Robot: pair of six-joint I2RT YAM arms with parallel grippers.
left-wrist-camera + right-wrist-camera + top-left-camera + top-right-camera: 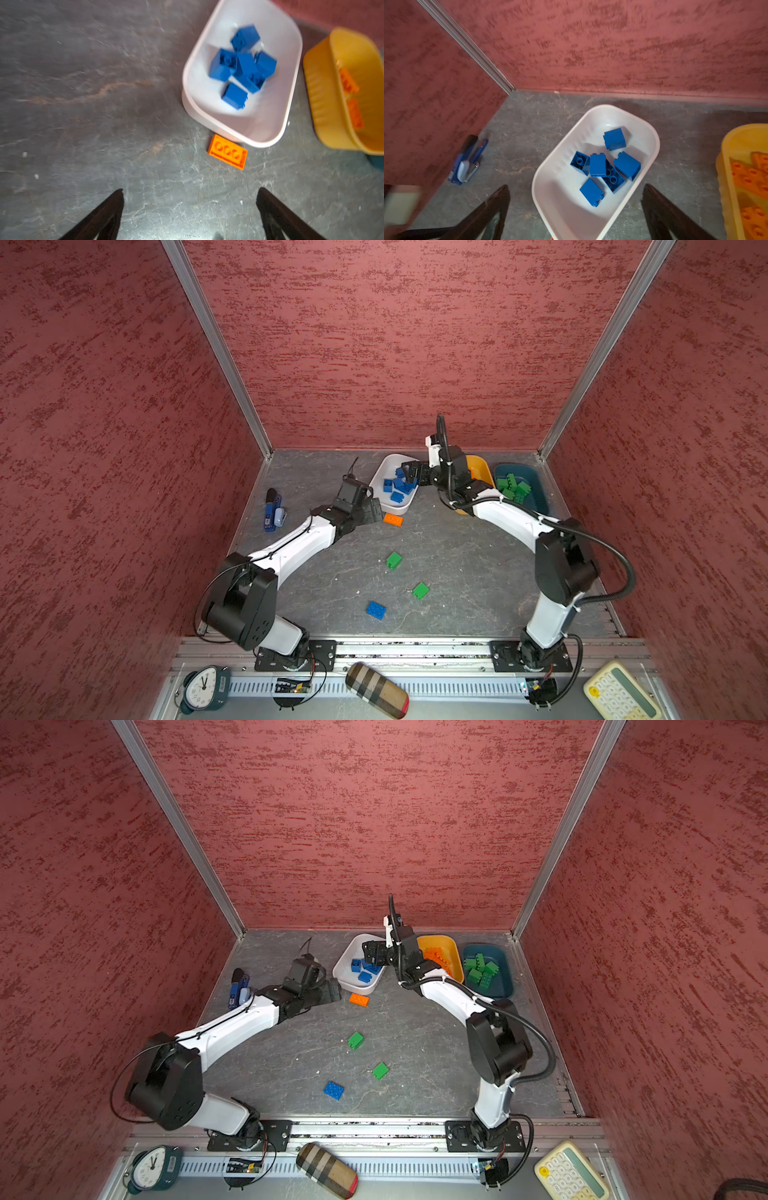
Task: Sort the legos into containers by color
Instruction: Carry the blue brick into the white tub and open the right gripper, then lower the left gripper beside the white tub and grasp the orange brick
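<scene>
The white tub blocks one long side of the orange lego. My left gripper needs to turn and lower onto the lego's ends, moving down and across toward the yellow-orange tub (451, 952).
My right gripper (576, 187) hangs open over the white tub (386, 466) (560, 197), nothing between its fingers. Several blue legos (598, 168) lie in that tub. My left gripper (189, 190) (376, 512) stands open high over the floor, just left of a flat orange lego (393, 519) (227, 152) that lies against the white tub's near end. The yellow-orange tub (451, 952) holds orange legos (436, 957). Green legos (513, 487) fill the teal tub (534, 485). Loose on the floor are two green legos (393, 560) (420, 590) and a blue lego (376, 609).
A blue-and-black stapler-like gadget (273, 512) lies near the left wall. Red walls close in three sides. On the front ledge behind the arm bases sit a clock (203, 689), a plaid case (376, 691) and a calculator (619, 693).
</scene>
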